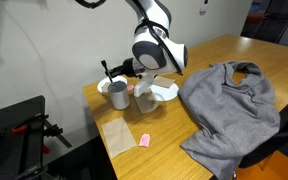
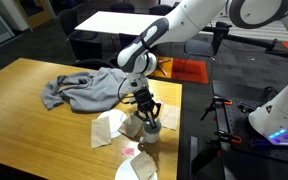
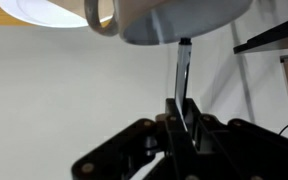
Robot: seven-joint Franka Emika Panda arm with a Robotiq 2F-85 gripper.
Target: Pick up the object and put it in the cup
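Observation:
The pen's far end only just reaches the cup's edge, so I will gently move my gripper a little further over the cup's opening [image 1: 118,86] and let go of the pen.
In the wrist view my gripper [image 3: 181,112] is shut on the slim black marker pen [image 3: 183,70]. The pen points straight at the pale grey-blue cup [image 3: 169,20], and its far end reaches the cup's edge. In both exterior views the gripper [image 1: 112,72] [image 2: 147,112] hangs just over the cup [image 1: 118,95] [image 2: 153,127], which stands near the table's corner. The pen can be made out in the first exterior view. I cannot tell whether its tip is inside the cup.
A flat white dish [image 1: 165,91] stands beside the cup. A small pink block [image 1: 144,140] and a brown paper napkin [image 1: 116,133] lie near the table edge. A large crumpled grey cloth [image 1: 229,105] covers the table's middle.

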